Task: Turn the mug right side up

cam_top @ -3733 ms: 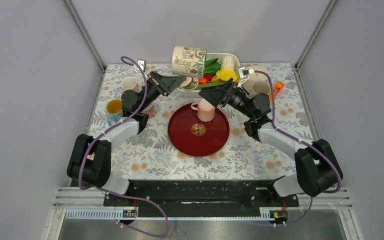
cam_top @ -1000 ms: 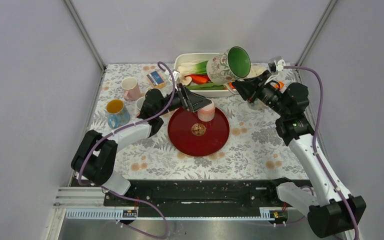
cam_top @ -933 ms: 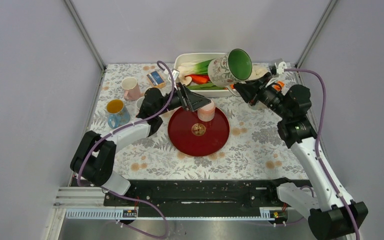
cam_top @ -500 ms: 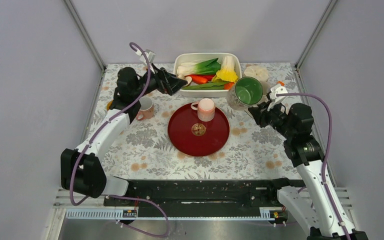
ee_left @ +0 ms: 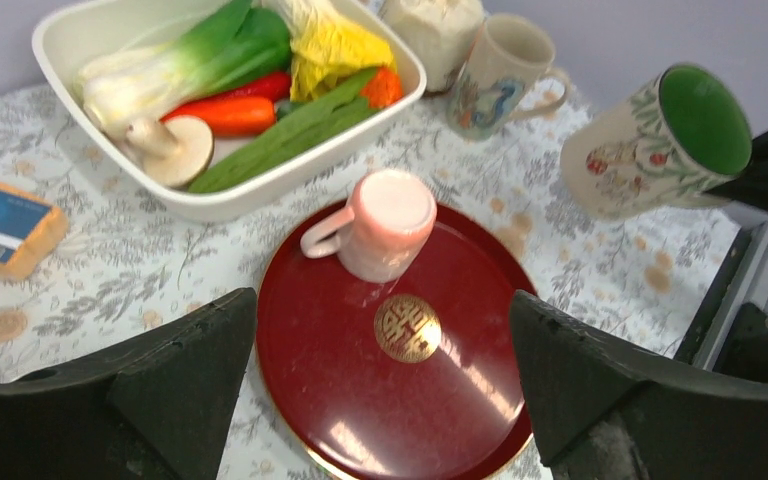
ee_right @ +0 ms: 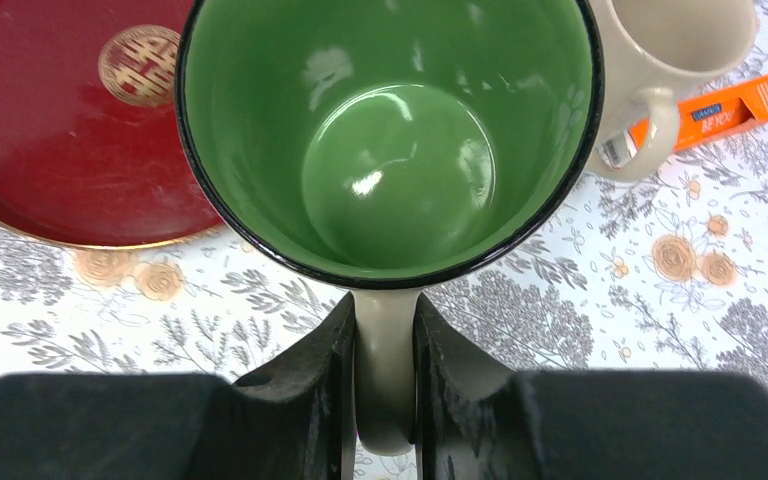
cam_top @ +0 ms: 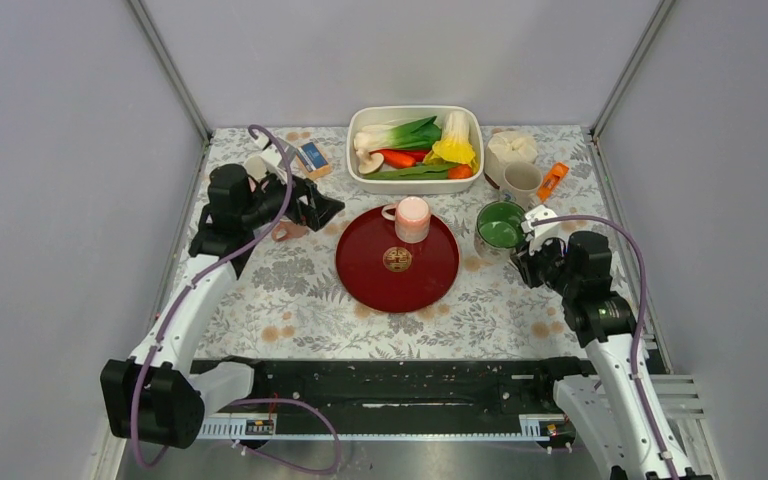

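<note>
My right gripper holds the floral mug by its handle, and the mug's opening already faces up, so it will carry the mug away from the red tray (cam_top: 397,275) and down onto bare tablecloth to release the handle.
The floral mug (cam_top: 501,225) with a green inside is held mouth up just right of the red tray (cam_top: 397,275), above the tablecloth. My right gripper (cam_top: 526,245) is shut on its handle. In the right wrist view both fingers pinch the cream handle below the mug (ee_right: 390,150), with the gripper (ee_right: 385,340) at the frame's bottom. My left gripper (cam_top: 318,207) hangs open left of the tray, holding nothing. The left wrist view has that gripper (ee_left: 382,305) wide open over the tray (ee_left: 400,400), the mug (ee_left: 660,150) at far right.
A pink cup (cam_top: 411,218) sits upside down on the tray's far part. Behind it is a white bin (cam_top: 412,108) of vegetables. A cream mug (cam_top: 522,183), an orange packet (cam_top: 552,180) and a white bag (cam_top: 511,147) lie behind the floral mug. A blue packet (cam_top: 310,158) lies far left.
My right arm brought the mug down from a tilted hold above the bin to mouth up beside the tray. My left arm drew back leftward from the tray, now open.
</note>
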### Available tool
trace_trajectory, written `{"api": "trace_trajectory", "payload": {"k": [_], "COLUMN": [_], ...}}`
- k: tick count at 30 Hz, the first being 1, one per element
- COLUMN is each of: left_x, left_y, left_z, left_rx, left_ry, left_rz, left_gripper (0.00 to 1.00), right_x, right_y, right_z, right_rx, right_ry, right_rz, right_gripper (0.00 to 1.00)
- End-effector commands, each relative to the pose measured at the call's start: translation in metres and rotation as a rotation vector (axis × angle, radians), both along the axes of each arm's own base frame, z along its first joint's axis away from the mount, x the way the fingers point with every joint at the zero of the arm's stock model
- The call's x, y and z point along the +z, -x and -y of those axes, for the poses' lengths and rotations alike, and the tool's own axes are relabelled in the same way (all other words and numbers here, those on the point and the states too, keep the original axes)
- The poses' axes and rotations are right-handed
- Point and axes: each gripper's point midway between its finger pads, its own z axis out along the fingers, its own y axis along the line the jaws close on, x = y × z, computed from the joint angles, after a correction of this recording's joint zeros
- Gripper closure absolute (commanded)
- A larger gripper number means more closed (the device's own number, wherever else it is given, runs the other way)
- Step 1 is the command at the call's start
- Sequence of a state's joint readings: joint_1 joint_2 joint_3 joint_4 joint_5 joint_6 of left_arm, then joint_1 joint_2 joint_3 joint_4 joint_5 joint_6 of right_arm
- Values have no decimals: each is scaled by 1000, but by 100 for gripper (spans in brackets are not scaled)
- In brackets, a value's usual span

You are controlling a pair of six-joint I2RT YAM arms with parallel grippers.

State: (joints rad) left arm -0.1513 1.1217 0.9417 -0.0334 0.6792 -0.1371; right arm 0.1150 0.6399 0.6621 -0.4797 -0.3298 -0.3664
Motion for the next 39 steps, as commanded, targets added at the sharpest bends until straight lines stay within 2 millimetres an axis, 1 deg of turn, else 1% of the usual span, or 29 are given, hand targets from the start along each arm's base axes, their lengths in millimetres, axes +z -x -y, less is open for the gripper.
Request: {"api": "trace_trajectory", "payload": {"k": [1,4,8,12,15,18,25,30,33,39], "left_x": [-16,-20,-19,-19,-19,-20,-20,-21,-23,-25], "left_y": [12,15,19,22,24,24,25,27,27,26], "left_z": [-7,-9,-10,-9,-7,-5,-3,-2,-2,-1], "left_rx": [-26,-23,-25,-36,-49,-56,-69,-74,-77,-83], "left_ry": [-77,-83,-86,-80,-68,-61,-47,-46,-44,-40], "left_rz": [37,37,56,64,57,54,55,63,58,44], "left_gripper": [1,1,1,1,1,1,1,1,1,1], "right_x": [41,32,16,-4,-14,-23,-41,-45,-51,-62], "right_y": [-25,-28,-31,-31,-33,-39,-60,-76,-81,-82], "right_z": [17,32,57,79,98,114,134,154,163,173], "right_rx": [-35,-73,-128,-152,-166,-164,-144,-182,-195,-194], "right_ry": [61,64,83,76,59,54,62,63,57,71], "right_rz": [224,203,185,154,137,134,128,149,126,105], "right_gripper": [100,100,100,100,100,100,100,100,100,100]}}
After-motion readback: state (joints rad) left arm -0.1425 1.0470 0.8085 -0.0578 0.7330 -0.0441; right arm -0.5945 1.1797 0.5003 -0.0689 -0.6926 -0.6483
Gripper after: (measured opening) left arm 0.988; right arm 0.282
